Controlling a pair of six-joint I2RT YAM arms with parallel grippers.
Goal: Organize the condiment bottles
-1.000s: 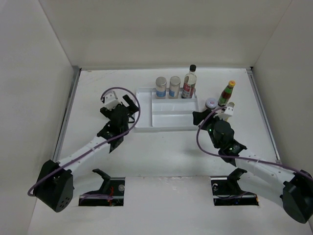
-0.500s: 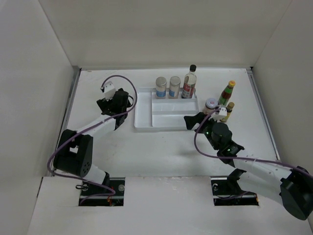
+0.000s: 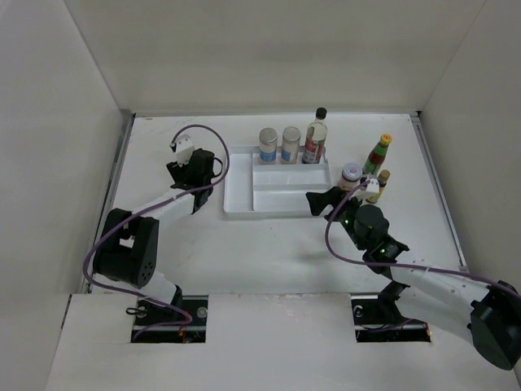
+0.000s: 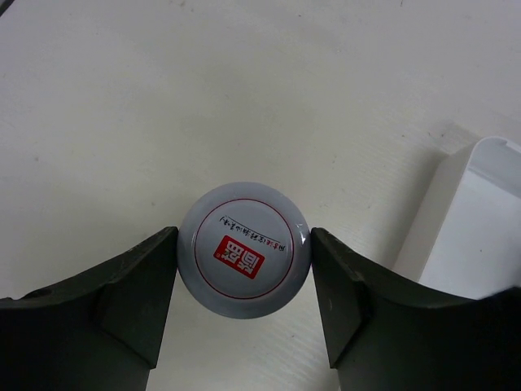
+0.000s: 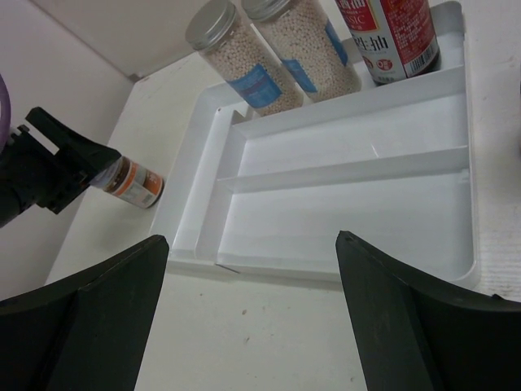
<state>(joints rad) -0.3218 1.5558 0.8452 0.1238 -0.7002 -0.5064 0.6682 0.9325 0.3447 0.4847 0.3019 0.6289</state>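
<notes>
The left gripper lifts over the tray's side next and lowers the jar into the bare middle section's end by the shakers to release it.
My left gripper [image 4: 244,236] is shut on a small grey-lidded jar [image 4: 244,249] that stands on the table left of the white tray [image 4: 480,228]. Both fingers press the lid's sides. The right wrist view shows the jar's orange label [image 5: 130,181]. In the top view my left gripper [image 3: 198,189] hides the jar. Two grey-lidded shakers [image 3: 268,144] [image 3: 291,144] and a black-capped bottle [image 3: 315,137] stand in the tray's back compartment. A pink-lidded jar [image 3: 351,173], a yellow-capped bottle [image 3: 378,155] and a small yellow bottle [image 3: 381,181] stand right of the tray. My right gripper [image 3: 340,195] is open at the tray's front right corner.
The divided tray [image 3: 281,195] has bare middle and front compartments [image 5: 350,220]. White walls close the table on the left, back and right. My right gripper [image 5: 251,240] faces the tray's front rim over bare tabletop.
My left gripper has closed onto the grey-lidded jar left of the tray, and that arm has folded back. My right gripper has opened wider and shifted slightly left.
</notes>
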